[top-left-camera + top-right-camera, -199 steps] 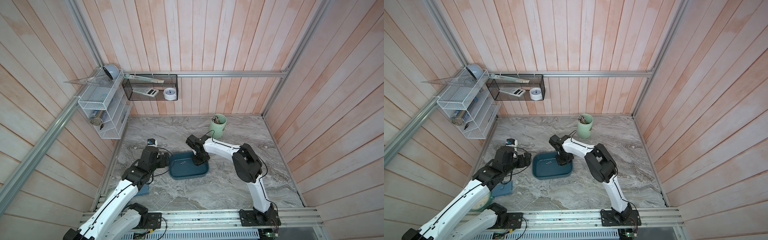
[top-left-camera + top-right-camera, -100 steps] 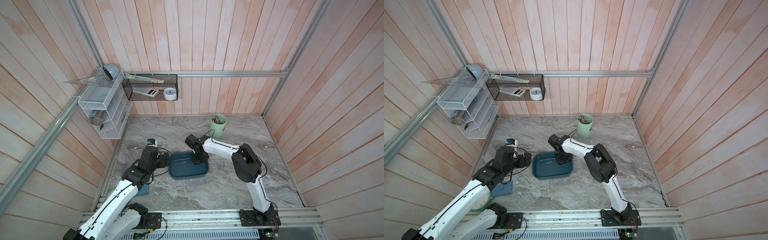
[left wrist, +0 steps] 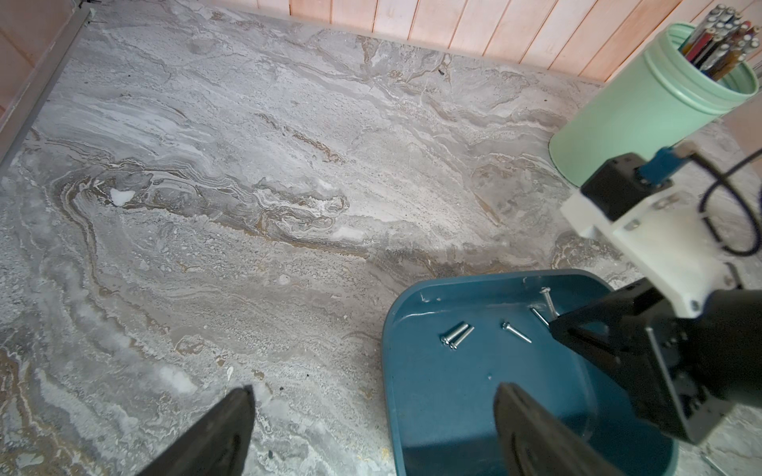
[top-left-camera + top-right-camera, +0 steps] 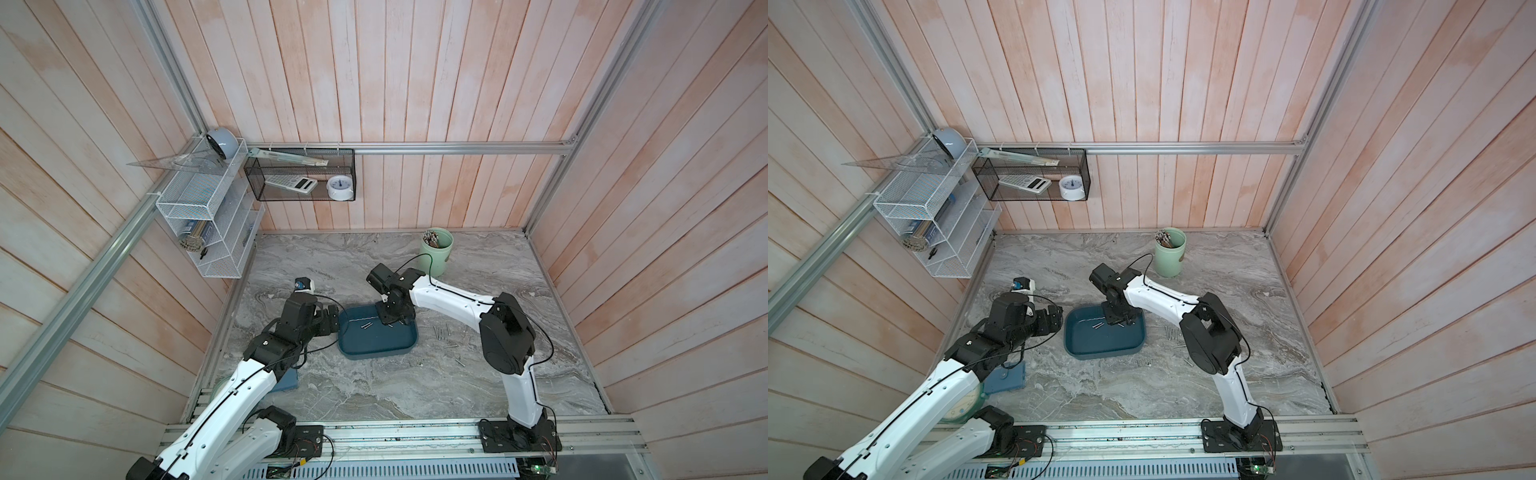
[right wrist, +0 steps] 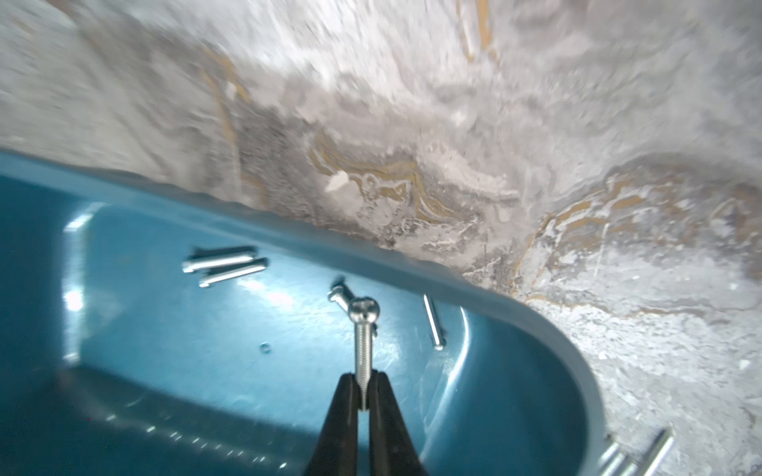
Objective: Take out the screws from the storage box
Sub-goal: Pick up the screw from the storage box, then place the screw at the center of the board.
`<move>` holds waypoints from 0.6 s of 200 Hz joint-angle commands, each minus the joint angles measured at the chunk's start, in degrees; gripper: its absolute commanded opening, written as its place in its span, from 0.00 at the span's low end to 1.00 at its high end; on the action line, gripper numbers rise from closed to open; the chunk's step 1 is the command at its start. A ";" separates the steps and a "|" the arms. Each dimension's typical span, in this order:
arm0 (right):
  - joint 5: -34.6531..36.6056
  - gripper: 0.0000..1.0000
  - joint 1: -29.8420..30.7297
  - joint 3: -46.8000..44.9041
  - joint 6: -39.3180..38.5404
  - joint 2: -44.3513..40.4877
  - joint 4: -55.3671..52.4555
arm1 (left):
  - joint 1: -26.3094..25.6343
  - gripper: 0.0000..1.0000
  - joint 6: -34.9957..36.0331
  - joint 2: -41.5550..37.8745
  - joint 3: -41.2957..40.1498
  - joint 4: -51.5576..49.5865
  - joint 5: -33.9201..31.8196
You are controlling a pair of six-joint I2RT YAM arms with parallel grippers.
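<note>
My right gripper lifts across next, then lowers to release at the row of screws atop the table, past the side of the storage box and below the gripper.
The storage box (image 4: 374, 343) (image 4: 1100, 344) is a shallow teal tray in the middle of the marble table. Several small silver screws (image 4: 365, 326) (image 3: 455, 334) (image 5: 224, 263) lie on its floor. My right gripper (image 5: 363, 375) (image 4: 392, 320) (image 4: 1116, 320) hangs over the box's far side, shut on the threaded tip of one screw (image 5: 363, 338), whose head points away from the jaws. My left gripper (image 3: 373, 389) (image 4: 334, 320) is open at the box's left wall. One finger (image 3: 519, 412) is over the box (image 3: 453, 412) and the other is over the table.
More screws (image 4: 442, 331) (image 4: 1172, 332) lie on the table right of the box. A pale green cup (image 4: 435, 251) of sticks stands at the back. A small white device (image 4: 303, 285) and a blue block (image 4: 286, 378) are at the left. Wire shelves hang on the walls.
The right gripper has closed the last bit onto the screw inside the box and risen a little. The left arm has stayed still.
</note>
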 commanded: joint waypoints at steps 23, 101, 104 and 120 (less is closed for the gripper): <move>-0.20 0.06 -0.19 -1.71 0.31 -4.77 0.06 | -0.13 0.96 0.56 -0.45 0.53 -0.40 -0.85; -0.77 0.06 -11.35 -19.83 1.87 -24.57 2.19 | -0.13 0.96 0.49 -0.69 0.68 -0.43 -0.89; -0.71 0.06 -12.03 -20.64 1.96 -25.28 2.36 | -0.14 0.96 0.51 -0.70 0.65 -0.46 -0.86; -0.94 0.06 -14.83 -24.87 3.38 -28.73 3.74 | -0.11 0.96 0.48 -0.72 0.55 -0.30 -0.85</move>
